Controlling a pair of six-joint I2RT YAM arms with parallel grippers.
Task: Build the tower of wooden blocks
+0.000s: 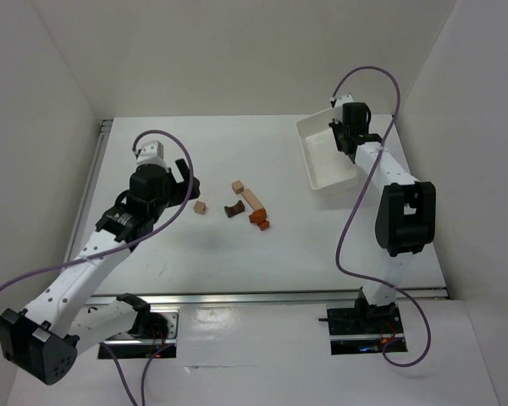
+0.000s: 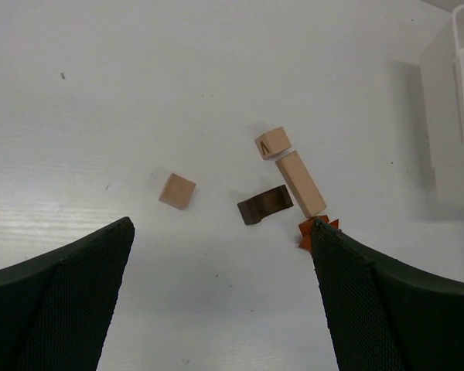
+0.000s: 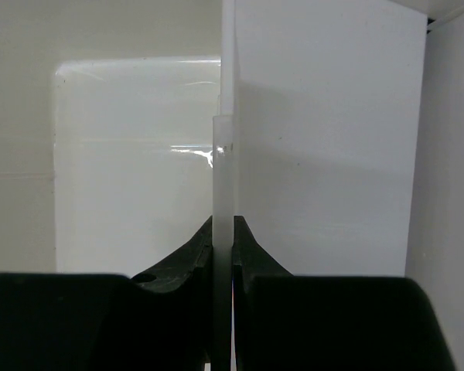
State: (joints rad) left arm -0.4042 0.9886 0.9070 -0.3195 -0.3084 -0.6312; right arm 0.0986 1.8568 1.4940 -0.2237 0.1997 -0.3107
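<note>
My right gripper shifts the white tray to the right in the top view next, then down onto the table, where open space (image 3: 329, 178) lies farther from the blocks.
The wooden blocks lie loose on the table, not stacked. In the top view I see a pale tan cube (image 1: 201, 207), a second tan cube (image 1: 236, 185), a pale long bar (image 1: 252, 199), a dark brown arch piece (image 1: 234, 211) and an orange-red piece (image 1: 259, 219). My left gripper (image 1: 184, 186) is open and empty, just left of them. The left wrist view shows the cube (image 2: 177, 190), marked cube (image 2: 272, 143), bar (image 2: 300, 183), arch (image 2: 264, 205) and orange-red piece (image 2: 308, 229) beyond my open gripper (image 2: 223, 232). My right gripper (image 1: 343, 139) is shut on the white tray's wall (image 3: 223, 154).
The white plastic tray (image 1: 322, 161) stands at the back right, its corner showing in the left wrist view (image 2: 456, 116). White enclosure walls close in the table on the left, back and right. A metal rail runs along the near edge.
</note>
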